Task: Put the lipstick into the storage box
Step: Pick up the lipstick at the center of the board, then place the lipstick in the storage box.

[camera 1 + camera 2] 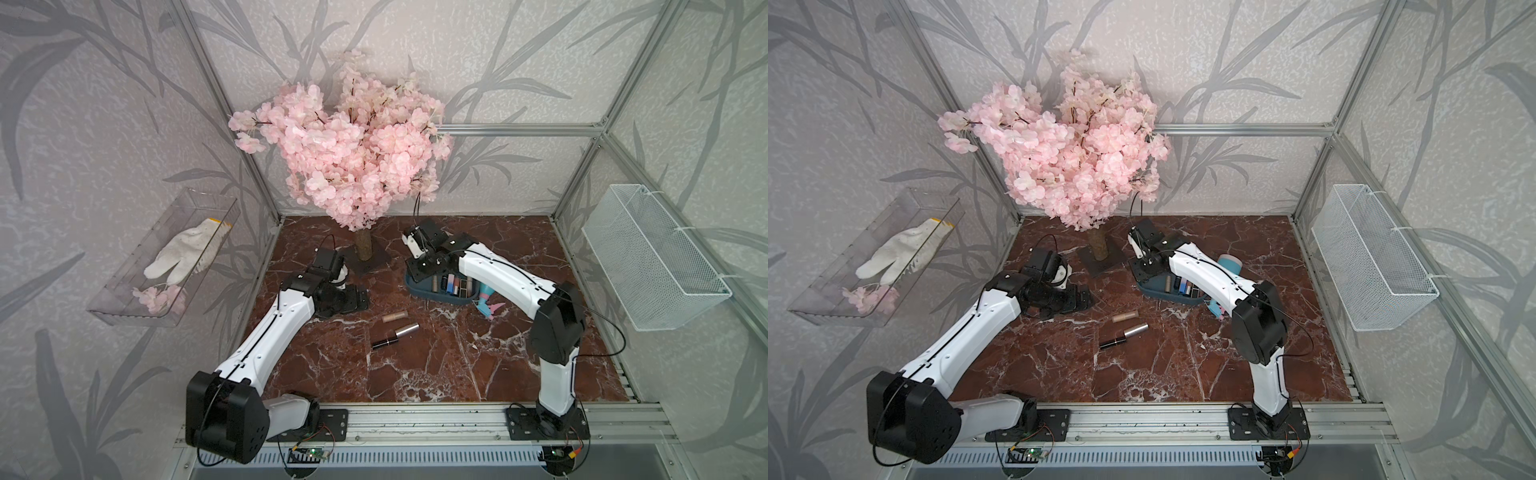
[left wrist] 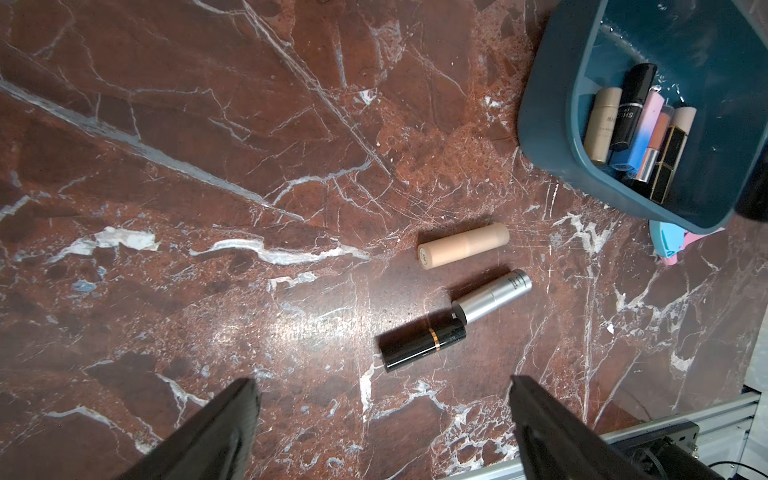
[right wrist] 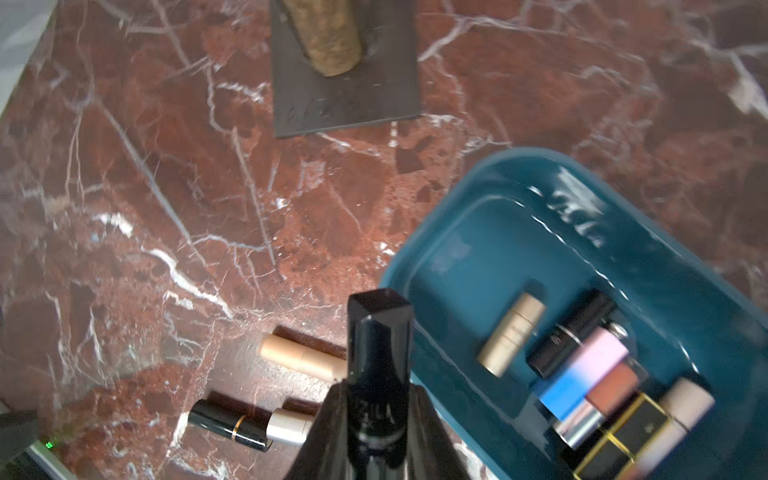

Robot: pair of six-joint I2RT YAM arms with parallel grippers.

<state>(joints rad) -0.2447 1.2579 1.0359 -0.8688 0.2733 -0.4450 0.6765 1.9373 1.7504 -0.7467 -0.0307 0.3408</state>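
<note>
The lipstick in my right gripper points at an angle to the gold and black lipsticks, so my right gripper needs to move toward the row of lipsticks next, turn and lower into the gap between them.
The storage box [image 1: 415, 287] [image 1: 1148, 291] is a dark teal tub right of the table's middle, with several lipsticks lying in its right half [image 3: 582, 365]. My right gripper [image 3: 380, 392] [image 1: 422, 270] hangs above the box's left end [image 3: 457, 232], shut on a glossy black lipstick [image 3: 380, 332] that sticks out past the fingers. Three lipsticks lie on the marble in front of the box: a beige one [image 2: 463, 245] [image 1: 394, 317], a silver one [image 2: 492, 296] [image 1: 406, 330] and a black one with a gold band [image 2: 422, 348] [image 1: 384, 343]. My left gripper [image 2: 382, 386] [image 1: 353, 299] is open and empty, left of them.
A pink blossom tree stands at the back, its trunk [image 1: 364, 245] on a dark plate. A blue and pink object [image 1: 488, 305] lies by the box's right end. A clear tray [image 1: 166, 257] with a glove hangs on the left wall, a white wire basket [image 1: 652, 266] on the right.
</note>
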